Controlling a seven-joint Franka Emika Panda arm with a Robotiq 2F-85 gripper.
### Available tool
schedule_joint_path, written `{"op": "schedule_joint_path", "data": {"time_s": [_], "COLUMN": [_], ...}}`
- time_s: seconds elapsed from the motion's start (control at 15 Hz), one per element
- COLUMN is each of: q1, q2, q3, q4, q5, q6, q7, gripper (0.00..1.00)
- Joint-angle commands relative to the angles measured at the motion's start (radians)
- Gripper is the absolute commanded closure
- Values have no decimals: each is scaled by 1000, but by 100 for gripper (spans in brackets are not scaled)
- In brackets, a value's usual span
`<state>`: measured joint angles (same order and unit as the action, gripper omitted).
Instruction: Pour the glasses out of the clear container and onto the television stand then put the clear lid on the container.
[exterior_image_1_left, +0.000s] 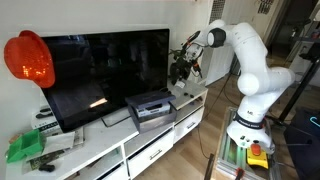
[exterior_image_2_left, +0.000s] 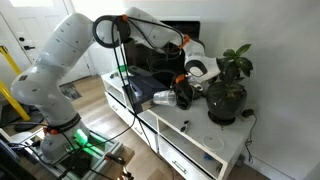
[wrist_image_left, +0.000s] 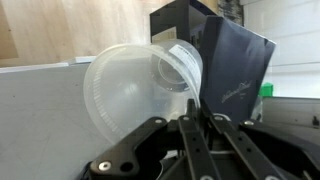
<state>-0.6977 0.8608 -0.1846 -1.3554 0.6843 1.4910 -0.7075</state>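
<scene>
My gripper turns the empty, tilted container upright next. It then lowers it onto the stand top below my gripper, between box device and plant pot, and releases it.
The clear container (wrist_image_left: 135, 88) lies tilted on its side, with its open mouth facing the wrist camera. My gripper (wrist_image_left: 200, 115) is shut on its rim at the lower right edge. In both exterior views the gripper (exterior_image_1_left: 184, 66) (exterior_image_2_left: 186, 92) hovers a little above the white television stand (exterior_image_1_left: 105, 150) (exterior_image_2_left: 205, 140), and the whitish container (exterior_image_2_left: 165, 98) sticks out sideways from it. No glasses show inside the container, but I can make them out on the stand. The clear lid lies on the stand near the plant pot.
A black television (exterior_image_1_left: 105, 70) stands on the cabinet with a grey-black box device (exterior_image_1_left: 152, 108) in front of it. A dark plant pot (exterior_image_2_left: 226, 102) stands right beside the gripper. An orange object (exterior_image_1_left: 28, 58) and green items (exterior_image_1_left: 25, 148) are at the far end.
</scene>
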Motion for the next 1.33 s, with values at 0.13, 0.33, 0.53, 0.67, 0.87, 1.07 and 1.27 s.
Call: {"op": "schedule_joint_path", "data": {"time_s": [0.13,0.33,0.53,0.67,0.87,1.07,1.27], "q1": [123,165,194,204,199,168,101], "q2": [-176,-235,-286,-316,-362,-390,-414], "q3": [-11,3,16,29,66,131,231], "q4": [-290,-405,-510,-577,-674,-762,-820], "q5": [-174,-244,-288,-309,-309,-279,-233], "q6": [312,501,695,823,1021,1221,1341], "q7": [-135,-188,-253,-303,-395,-521,-613], "gripper": [99,99,99,99,99,97,62]}}
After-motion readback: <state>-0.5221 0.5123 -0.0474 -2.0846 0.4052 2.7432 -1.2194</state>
